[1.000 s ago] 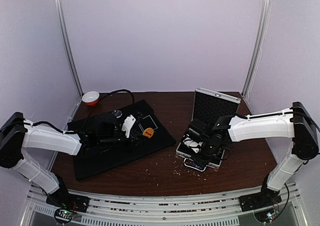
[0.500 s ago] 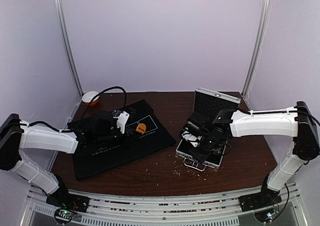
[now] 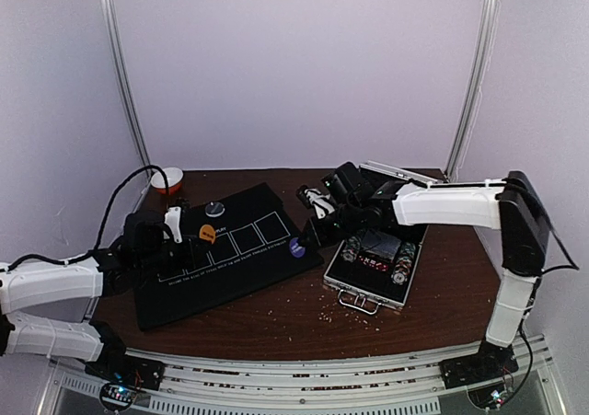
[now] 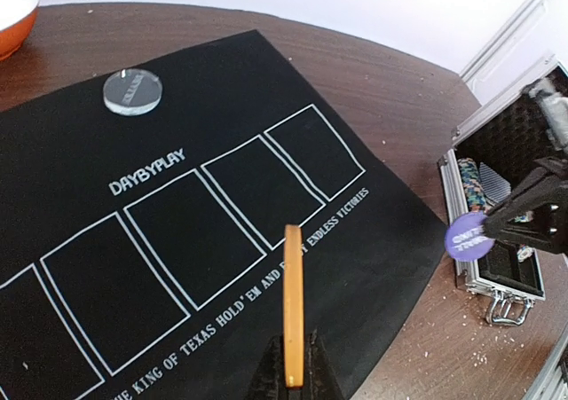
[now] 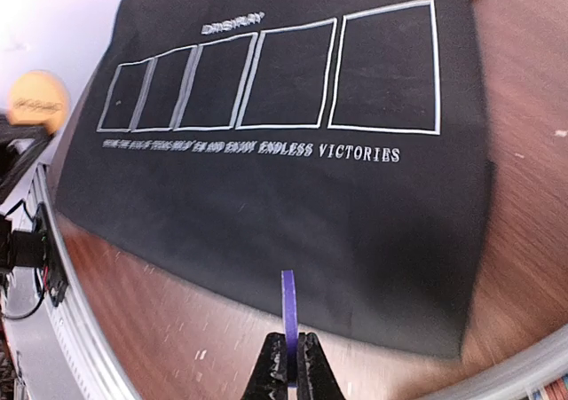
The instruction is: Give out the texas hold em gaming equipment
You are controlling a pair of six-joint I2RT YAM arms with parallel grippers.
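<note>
The right gripper brings the purple button disc (image 3: 296,246) down toward the mat's corner by the case next and releases it, as that bare spot lies below the gripper's fingers.
An orange button disc (image 4: 293,316) stands edge-on between the jaws of my left gripper (image 4: 293,378), which is shut on it above the near-left part of the black mat (image 3: 230,272). My right gripper (image 5: 288,369) is shut on a purple button disc (image 5: 288,311), held over the mat's right corner; the top view also shows this purple disc (image 3: 296,246). A grey disc (image 4: 133,90) lies flat on the mat's far side. Rows of striped poker chips (image 3: 402,263) sit in the open silver case (image 3: 368,291).
The mat carries several white card outlines and printed lettering. The case lies to the right of the mat on the brown table, its lid back. An orange-and-white bowl (image 3: 167,178) stands at the far left corner. Small crumbs dot the table near the front.
My right arm left the case and swung left to the mat's right corner, its jaws already shut on the purple disc. My left arm drew back leftward with the orange disc.
</note>
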